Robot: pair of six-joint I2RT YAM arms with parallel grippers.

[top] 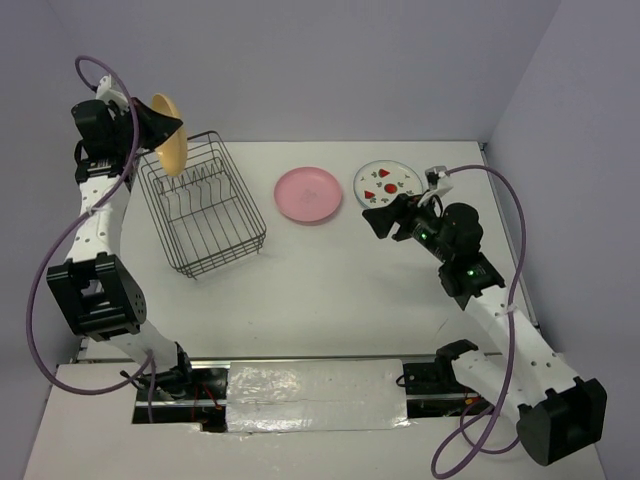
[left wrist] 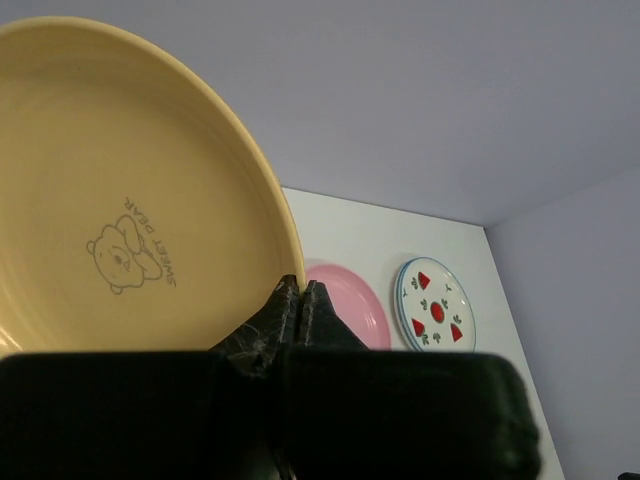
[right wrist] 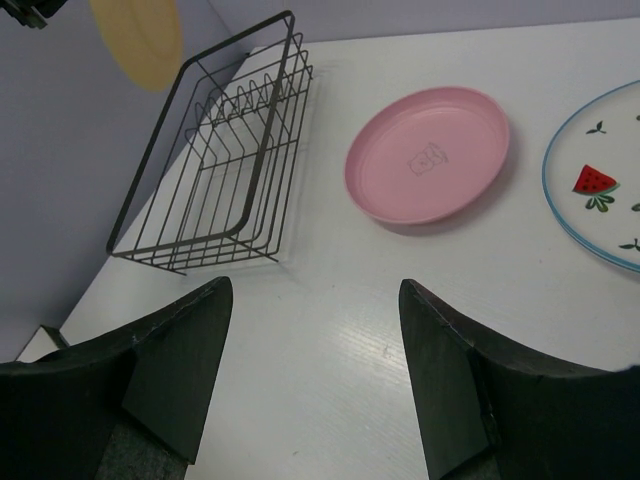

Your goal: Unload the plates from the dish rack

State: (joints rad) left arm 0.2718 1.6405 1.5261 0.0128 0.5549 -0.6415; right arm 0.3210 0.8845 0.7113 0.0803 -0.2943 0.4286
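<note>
The flat pink plate (top: 308, 195) (left wrist: 352, 306) is below my left gripper, to its right in the top view. I will next swing over it, level the upright yellow-orange plate, lower it and let go.
My left gripper (top: 170, 127) is shut on the rim of the yellow-orange plate (top: 168, 145) and holds it in the air above the far left corner of the dish rack (top: 203, 203). In the left wrist view the plate (left wrist: 120, 200) fills the left, pinched at its edge between my jaws (left wrist: 299, 288). The dark wire rack holds no plates and also shows in the right wrist view (right wrist: 215, 160). The pink plate (top: 308, 193) and the white plate with red marks (top: 386, 183) lie flat on the table to the rack's right. My right gripper (top: 387, 222) is open and empty, hovering near the white plate.
The white table (top: 330, 290) ends at a lavender back wall (top: 330, 60) and a right side wall. The pink plate (right wrist: 428, 155) and the edge of the white plate (right wrist: 600, 185) lie ahead of my right fingers (right wrist: 180, 360).
</note>
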